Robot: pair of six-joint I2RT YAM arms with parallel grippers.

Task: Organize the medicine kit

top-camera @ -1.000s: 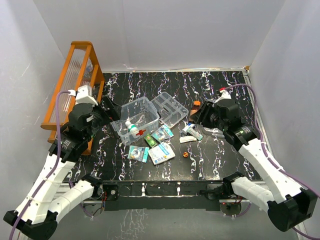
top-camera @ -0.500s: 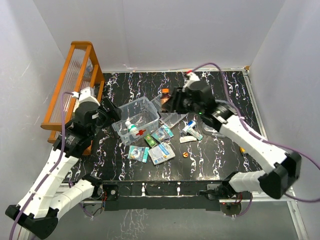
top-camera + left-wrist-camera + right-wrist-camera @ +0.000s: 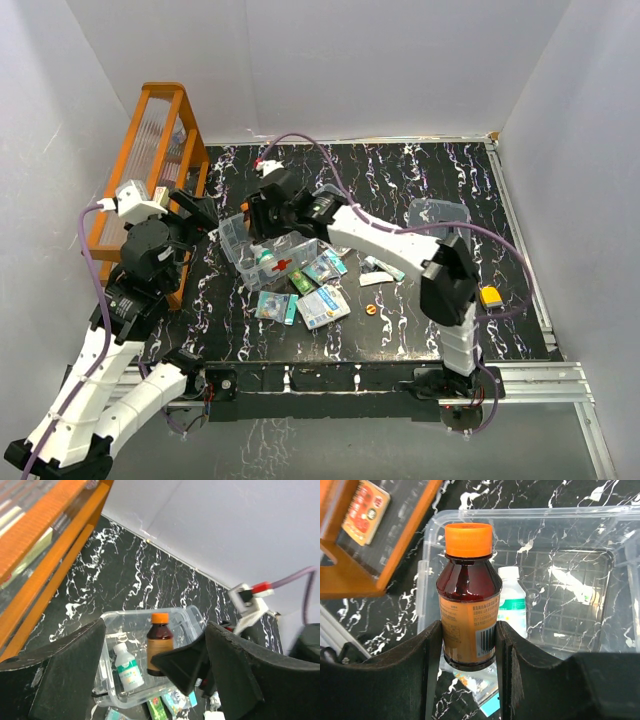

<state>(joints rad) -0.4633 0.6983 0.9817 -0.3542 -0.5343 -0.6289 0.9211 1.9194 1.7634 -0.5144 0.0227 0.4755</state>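
Observation:
I need to lower the brown bottle next with my right gripper and bring it slightly back into the box, beside the white bottle.
The clear box (image 3: 268,272) with a red cross stands left of centre; a white bottle with a green label (image 3: 514,602) lies inside it. My right gripper (image 3: 262,216) is shut on a brown bottle with an orange cap (image 3: 468,611) and holds it upright over the box's left half (image 3: 427,575). The bottle also shows in the left wrist view (image 3: 160,642). My left gripper (image 3: 200,214) is open and empty, just left of the box (image 3: 175,617). A clear lid-like piece (image 3: 437,213) lies at the right. The right arm hides the divided tray.
The orange slatted rack (image 3: 150,160) stands along the left wall, close to my left arm. Loose packets (image 3: 322,305), a tube (image 3: 385,267) and a small orange cap (image 3: 371,309) lie in front of the box. A yellow object (image 3: 490,296) lies at the right.
My right arm has swung from the table's right side to over the box, carrying the brown bottle. My left gripper has drawn back a little to the left.

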